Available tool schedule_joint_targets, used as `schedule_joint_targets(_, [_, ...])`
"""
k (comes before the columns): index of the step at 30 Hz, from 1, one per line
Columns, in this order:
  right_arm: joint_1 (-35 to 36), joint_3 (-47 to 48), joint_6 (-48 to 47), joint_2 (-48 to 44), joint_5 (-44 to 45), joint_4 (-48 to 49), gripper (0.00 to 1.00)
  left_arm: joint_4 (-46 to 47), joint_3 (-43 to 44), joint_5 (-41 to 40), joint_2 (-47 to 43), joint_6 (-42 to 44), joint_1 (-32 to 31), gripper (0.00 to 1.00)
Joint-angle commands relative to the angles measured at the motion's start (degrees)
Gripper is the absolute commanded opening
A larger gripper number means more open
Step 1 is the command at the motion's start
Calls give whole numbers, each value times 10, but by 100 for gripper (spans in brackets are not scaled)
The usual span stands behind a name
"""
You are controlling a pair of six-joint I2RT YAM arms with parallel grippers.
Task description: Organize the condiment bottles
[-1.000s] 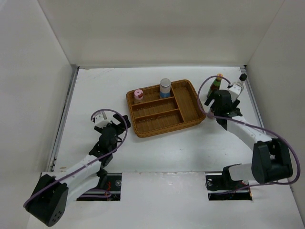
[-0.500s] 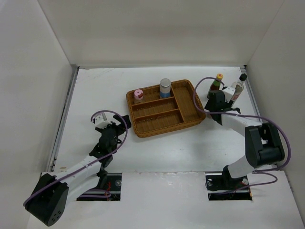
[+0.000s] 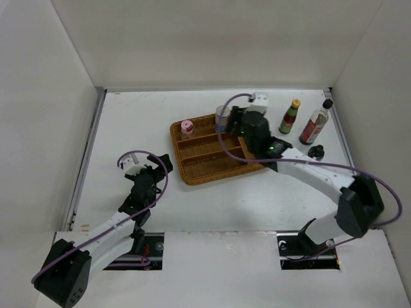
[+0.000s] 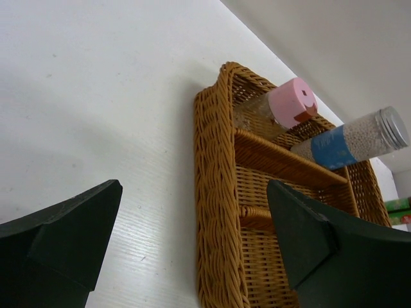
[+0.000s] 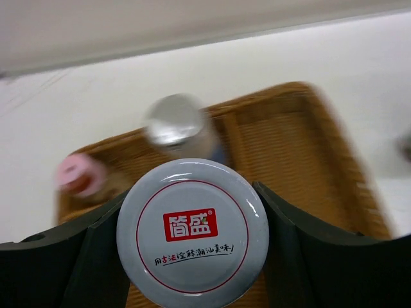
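Observation:
I need to bring the white-lidded jar toward the pink-lidded jar with my right gripper, then lower and release it in the tray's middle section point(image 3: 206, 147), since that spot's empty.
My right gripper point(image 3: 241, 126) is shut on the white-lidded jar point(image 5: 192, 228) and holds it above the back of the brown wicker tray point(image 3: 192, 173); the arm hides the jar in the top view. The grey-capped blue-label jar point(image 3: 222, 117) and the pink-lidded jar point(image 3: 187, 128) stand in the tray's back compartment, and both show in the right wrist view, grey cap point(image 5: 174, 123) and pink lid point(image 5: 78, 173). The green yellow-capped bottle point(image 3: 291, 115), the dark-red black-capped bottle point(image 3: 314, 125) and the dark shaker point(image 3: 315, 151) stand at the back right. My left gripper point(image 3: 156, 165) is open and empty, left of the tray.
The tray has several compartments; its left wall point(image 4: 215, 212) is just ahead of my left gripper's fingers. White walls close in the table at the back and both sides. A raised rail point(image 3: 90, 147) runs along the left edge.
My right arm has swung left from the bottles at the back right to above the tray, carrying the white-lidded jar. The left arm has shifted only slightly.

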Motion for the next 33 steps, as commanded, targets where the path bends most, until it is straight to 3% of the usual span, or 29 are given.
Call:
schedule_joint_targets(1, [71,85,9,79,-61,89,55,-4,-5,-18,-17,-30,13,100])
schedule_joint_targets(8, [124,228,-1,240,-93,78,55,-5,-7,7,-15,-41,25,100])
schedule_joint_targets(17, [149,235,-6,320,-75,53,57,-4,-9,20,-21,-42,32,100])
schedule_joint_targets(22, [154,245,-14,348,-71,46,72,-4,-6,26,-15,-42,33,100])
schedule_joint_targets(26, [155,241,-20,314,-77,46,91,-2,-8,25,-13,-42,37,100])
schedule_joint_targets(33, [118,96,-23,100,-62,53,98,-2,-6,30,-8,-42,37,100])
